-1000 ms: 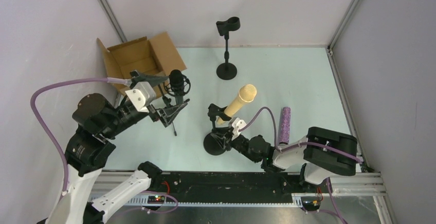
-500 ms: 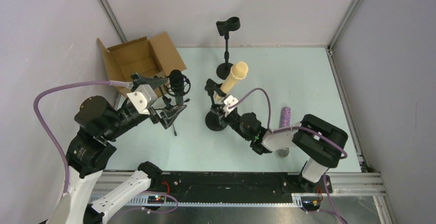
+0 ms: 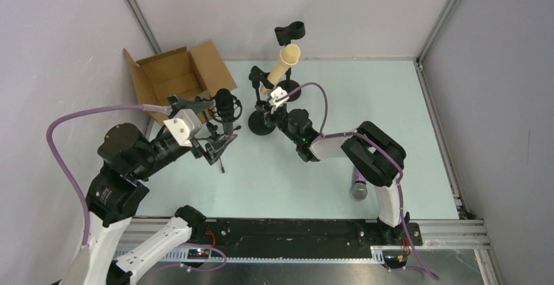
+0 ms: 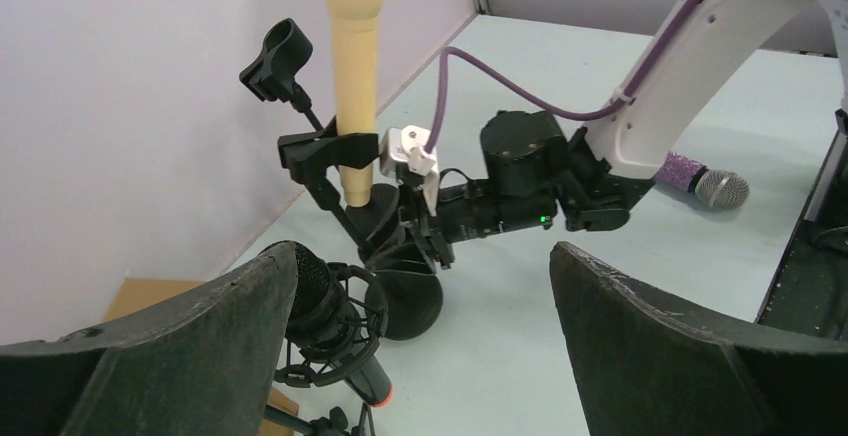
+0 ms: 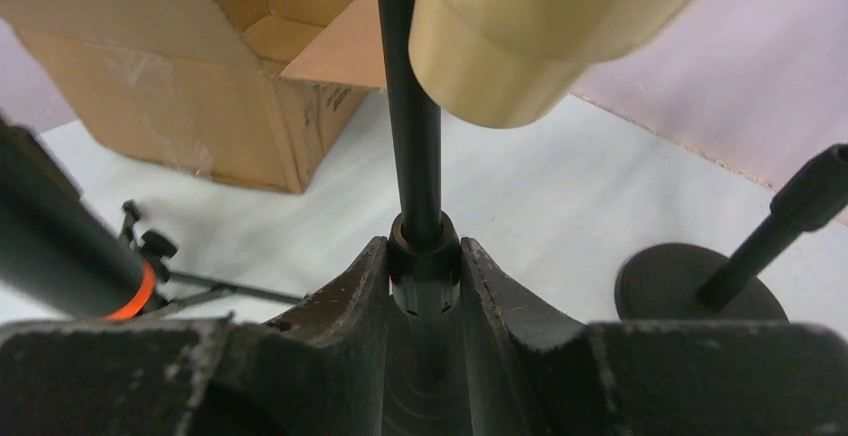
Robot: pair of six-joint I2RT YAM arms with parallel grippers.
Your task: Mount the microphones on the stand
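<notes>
I will next ease the black round-base stand outward with my right gripper and release the stand's collar between the cardboard box and the second stand, because that gap is outward of my fingers.
The cream-beige microphone (image 3: 285, 63) sits upright in the clip of a black round-base stand (image 3: 260, 123). It also shows in the left wrist view (image 4: 355, 66). My right gripper (image 3: 272, 106) is shut on this stand's pole (image 5: 424, 256), low above the base. The black microphone with the orange end (image 3: 225, 104) hangs in a shock mount on a small tripod (image 4: 320, 306). My left gripper (image 3: 212, 125) is open and empty, its left finger close beside that microphone. The purple glitter microphone (image 3: 357, 184) lies on the table at the near right, partly under my right arm (image 4: 700, 176).
A second black stand with an empty clip (image 3: 289, 33) stands at the back, its base (image 5: 700, 286) right beside the held stand. An open cardboard box (image 3: 176, 72) sits at the back left. Grey walls close in the table on three sides.
My right gripper has carried the stand with the cream microphone from the near middle toward the back, next to the empty stand. The left arm has barely moved.
</notes>
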